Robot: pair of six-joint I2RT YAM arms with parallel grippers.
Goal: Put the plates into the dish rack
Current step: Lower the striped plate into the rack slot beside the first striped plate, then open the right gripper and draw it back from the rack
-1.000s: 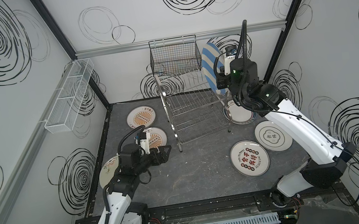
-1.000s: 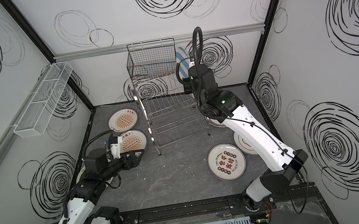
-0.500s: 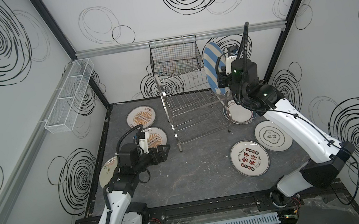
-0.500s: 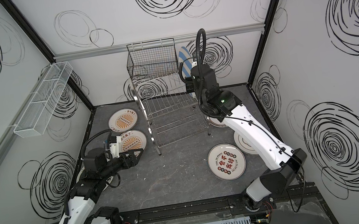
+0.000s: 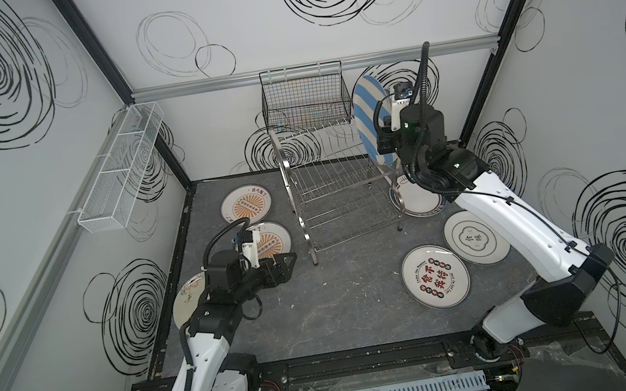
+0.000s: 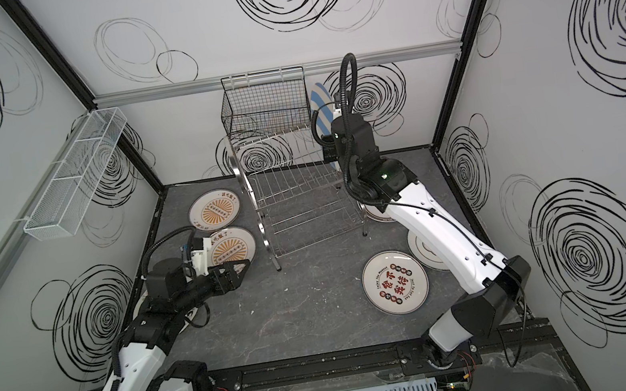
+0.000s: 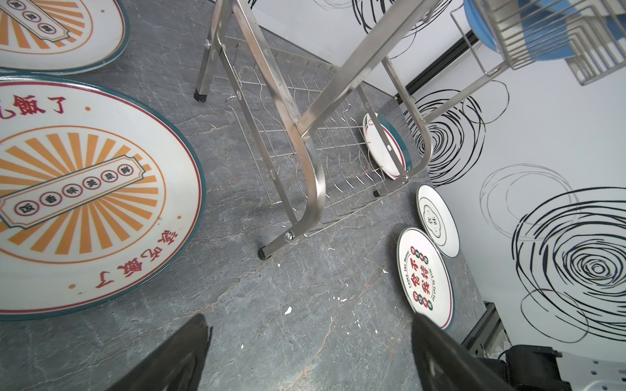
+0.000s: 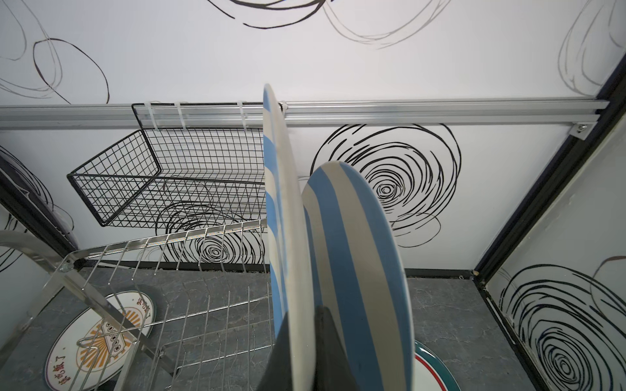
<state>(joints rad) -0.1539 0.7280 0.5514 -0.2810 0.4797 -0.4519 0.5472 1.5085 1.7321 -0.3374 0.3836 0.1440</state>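
Observation:
I need to lower my right gripper next toward the rack wires beside the first striped plate and release the rim of the plate I am holding, because that plate is still higher than its neighbour.
My right gripper point(image 8: 305, 321) is shut on the rim of a blue-white striped plate point(image 8: 281, 210), held upright and edge-on over the right end of the dish rack point(image 5: 335, 189). A second striped plate point(image 8: 355, 254) stands just beside it. In both top views the striped plates point(image 5: 369, 121) point(image 6: 319, 115) overlap. My left gripper point(image 5: 288, 265) point(image 7: 308, 318) hovers open and empty over the table beside an orange sunburst plate point(image 5: 268, 243). Another sunburst plate point(image 5: 247, 208), a red-black character plate point(image 5: 435, 275), a whitish plate point(image 5: 476, 237), a teal-rimmed plate point(image 5: 417, 200) and a whitish plate point(image 5: 188, 303) under the left arm lie flat.
A black wire-mesh basket point(image 5: 303, 101) hangs on the back wall just above the rack. A long white mesh tray point(image 5: 122, 166) is fixed to the left wall. The teal-rimmed plate lies against the rack's right legs. Bare grey table point(image 5: 353, 304) shows in front of the rack.
The right gripper has shifted a little, and the striped plate sits slightly lower by the rack's right end. The left arm has barely moved.

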